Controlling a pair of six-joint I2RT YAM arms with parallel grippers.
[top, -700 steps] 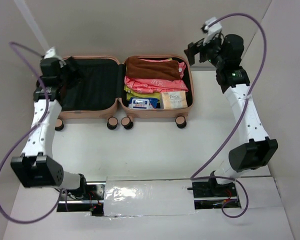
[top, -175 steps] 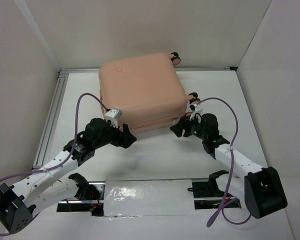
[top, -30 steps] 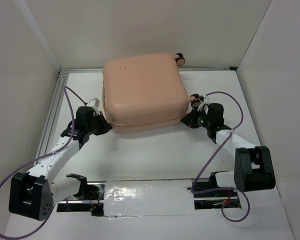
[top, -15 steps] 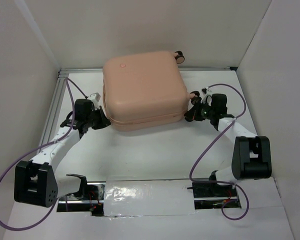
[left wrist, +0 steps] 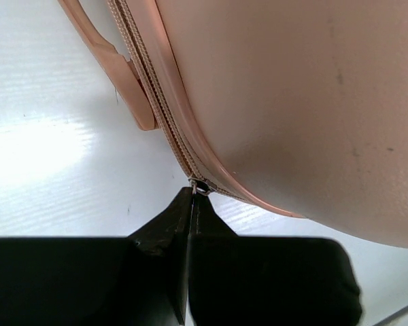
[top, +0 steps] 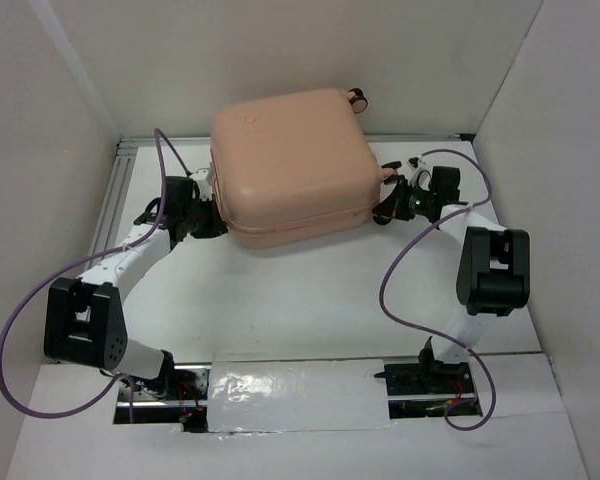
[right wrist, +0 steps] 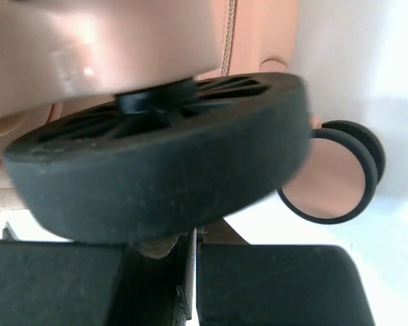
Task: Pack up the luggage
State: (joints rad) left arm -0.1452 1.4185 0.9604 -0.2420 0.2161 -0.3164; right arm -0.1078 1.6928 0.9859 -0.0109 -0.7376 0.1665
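The zip track runs on past the handle (top: 214,186). My left gripper will move outward along the zip track, then release the zipper pull by the handle.
The luggage (top: 290,160), a peach-pink hard-shell suitcase, lies closed at the back middle of the table. My left gripper (top: 208,222) sits against its left side. In the left wrist view the jaws (left wrist: 192,197) are shut on the small metal zipper pull (left wrist: 200,185), at the zip track (left wrist: 156,102) below the case's handle (left wrist: 112,61). My right gripper (top: 388,205) is at the case's right side by the wheels. In the right wrist view a black wheel (right wrist: 156,176) hides its fingertips (right wrist: 196,234); the jaws stand shut, and whether they hold anything is hidden.
A metal rail (top: 115,200) runs along the table's left edge. White walls close in the left, back and right. A second wheel (right wrist: 330,180) stands to the right of the first. Purple cables loop beside both arms. A taped strip (top: 290,385) lies between the arm bases.
Both grippers have come down to the suitcase's sides and shut, the left one on the zipper pull. The suitcase lay open before and is now closed.
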